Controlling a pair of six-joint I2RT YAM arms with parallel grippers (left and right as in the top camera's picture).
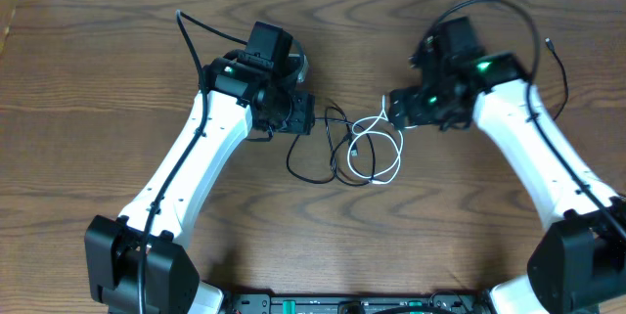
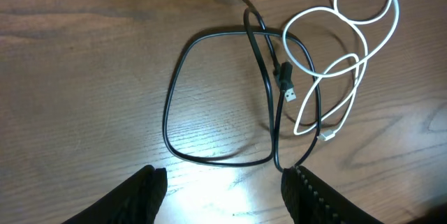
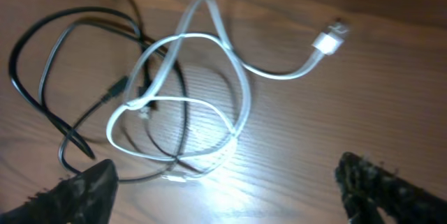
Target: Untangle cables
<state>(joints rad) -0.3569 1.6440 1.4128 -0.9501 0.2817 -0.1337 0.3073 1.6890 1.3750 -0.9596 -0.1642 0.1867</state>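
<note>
The right gripper comes down next toward my left gripper, onto the part of the white cable beside the black USB plug, because there it lies over the black cable.
A thin black cable and a thin white cable lie looped and crossed over each other on the wooden table between my arms. In the left wrist view the black loop overlaps the white coils at its right side, with a black USB plug in the overlap. In the right wrist view the white cable lies over the black one, its white plug free to the right. My left gripper is open, just left of the tangle. My right gripper is open, just right of it. Both are empty.
The wooden table extends around the tangle. Thicker black wires run from each arm, one at the left and one at the right. The arm bases stand at the front corners.
</note>
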